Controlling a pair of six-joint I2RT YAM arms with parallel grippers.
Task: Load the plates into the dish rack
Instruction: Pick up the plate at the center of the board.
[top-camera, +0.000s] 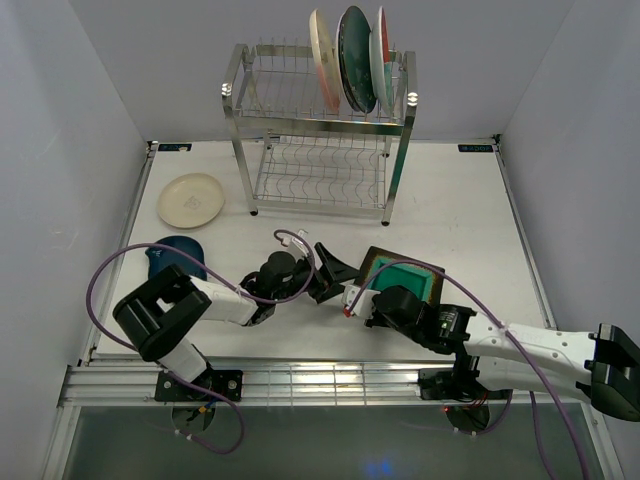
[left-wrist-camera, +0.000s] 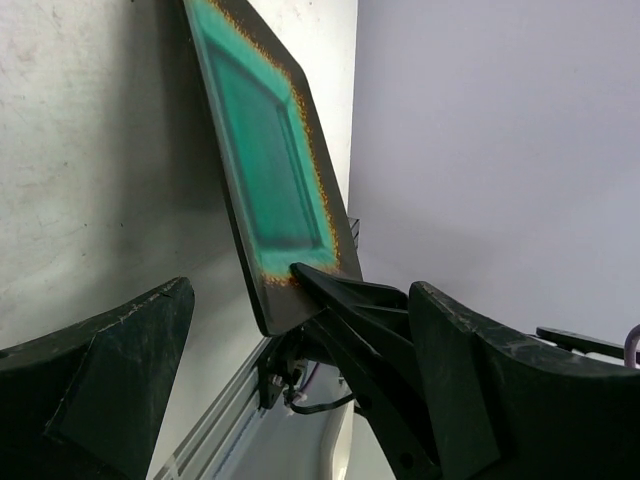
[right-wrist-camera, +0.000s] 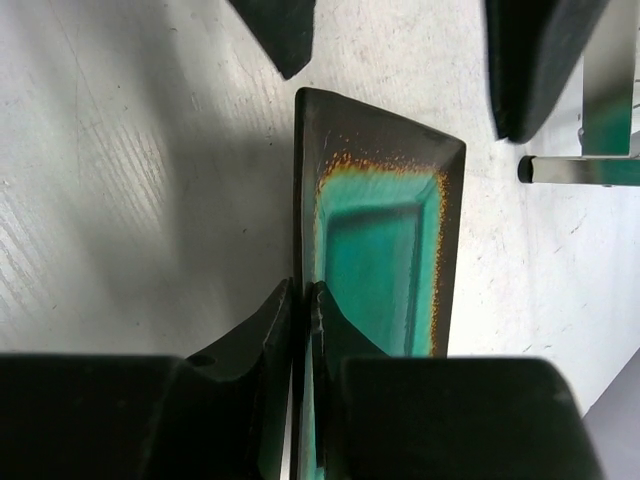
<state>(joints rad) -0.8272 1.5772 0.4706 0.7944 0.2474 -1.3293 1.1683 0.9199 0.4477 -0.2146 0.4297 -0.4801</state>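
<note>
My left gripper should next move slightly back and toward the plate, onto the plate's dark rim (top-camera: 367, 264) (left-wrist-camera: 246, 254) beside it, and close, because my right gripper leaves that rim free.
The square green plate (top-camera: 408, 281) (right-wrist-camera: 385, 240) (left-wrist-camera: 262, 170) stands tilted off the table in front of the arms. My right gripper (top-camera: 368, 297) (right-wrist-camera: 305, 296) is shut on its dark rim, one finger on each face. My left gripper (top-camera: 337, 272) (left-wrist-camera: 300, 300) is open just left of the plate, its fingers (right-wrist-camera: 282, 30) spread on either side of the plate's left edge and apart from it. The dish rack (top-camera: 320, 150) stands at the back with three plates upright in its top tier (top-camera: 355, 55). A cream plate (top-camera: 191, 199) and a dark blue plate (top-camera: 180, 256) lie at the left.
The rack's lower tier (top-camera: 320, 180) holds nothing that shows. A rack leg (right-wrist-camera: 580, 168) appears at the right of the right wrist view. The left arm partly covers the dark blue plate. White walls close in the table on three sides.
</note>
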